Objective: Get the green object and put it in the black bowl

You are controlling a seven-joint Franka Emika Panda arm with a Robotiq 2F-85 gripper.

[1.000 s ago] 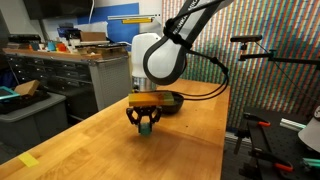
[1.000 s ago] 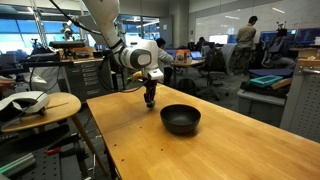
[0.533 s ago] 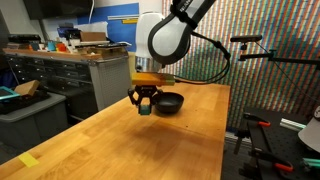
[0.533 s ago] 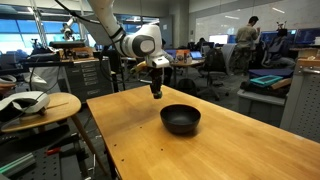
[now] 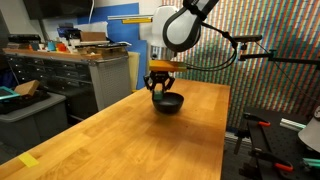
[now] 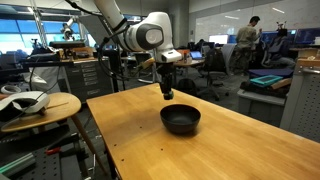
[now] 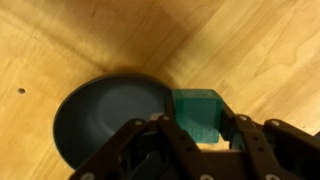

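I should next use my gripper to move the green object over the bowl's middle [image 5: 170,102] [image 7: 107,121], then lower it inside before I open my gripper.
My gripper [image 7: 198,128] is shut on the green object [image 7: 197,112], a small dark green block held between the fingers. It hangs in the air just beside the rim of the black bowl [image 7: 100,120], which is round, glossy and empty. In both exterior views the gripper [image 5: 161,86] [image 6: 167,93] is above the wooden table, close over the near edge of the bowl [image 5: 168,103] [image 6: 181,120]. The green block shows faintly between the fingertips in an exterior view [image 5: 161,88].
The bowl stands on a long wooden table [image 5: 120,140] [image 6: 200,150]. A flat yellow piece [image 5: 27,160] lies near the table's front corner. A round side table with a white object [image 6: 30,102] stands beside it. Cabinets and desks fill the background.
The gripper has lifted and carried the green block across the table toward the black bowl; it now hangs at the bowl's rim. The bowl has not moved.
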